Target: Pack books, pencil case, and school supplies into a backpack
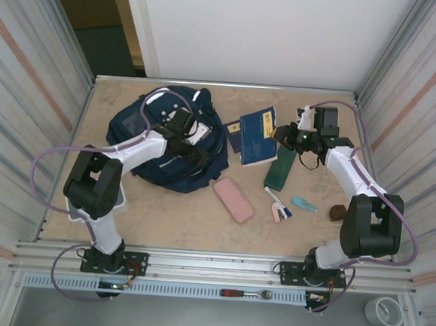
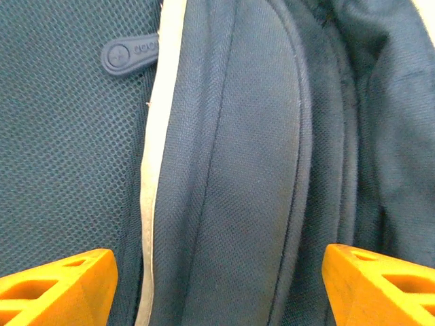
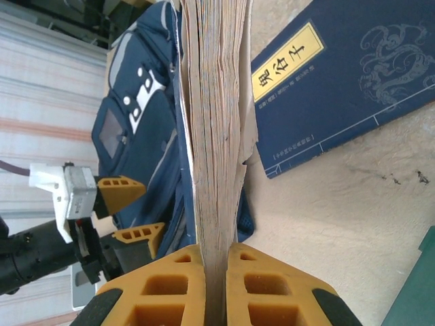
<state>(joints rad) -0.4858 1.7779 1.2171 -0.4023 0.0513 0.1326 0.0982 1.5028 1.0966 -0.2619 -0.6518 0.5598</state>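
My right gripper carries the navy book across the table to the navy backpack next, before releasing it, since the book is still outside the backpack.
The navy backpack lies at the back left. My left gripper hovers over it, open, its orange fingers wide apart on either side of a fold of backpack fabric. My right gripper is shut on the page edge of one navy book, holding it on edge near the backpack. That book partly covers the second one, which lies flat with its yellow label up. A pink pencil case lies mid-table. White-and-pink pens and a light-blue piece lie to its right.
A dark green flat pouch lies just below my right gripper. A small brown object sits by the right arm. Striped curtains close in the table on the left and right. A white stripe and a zipper pull mark the backpack.
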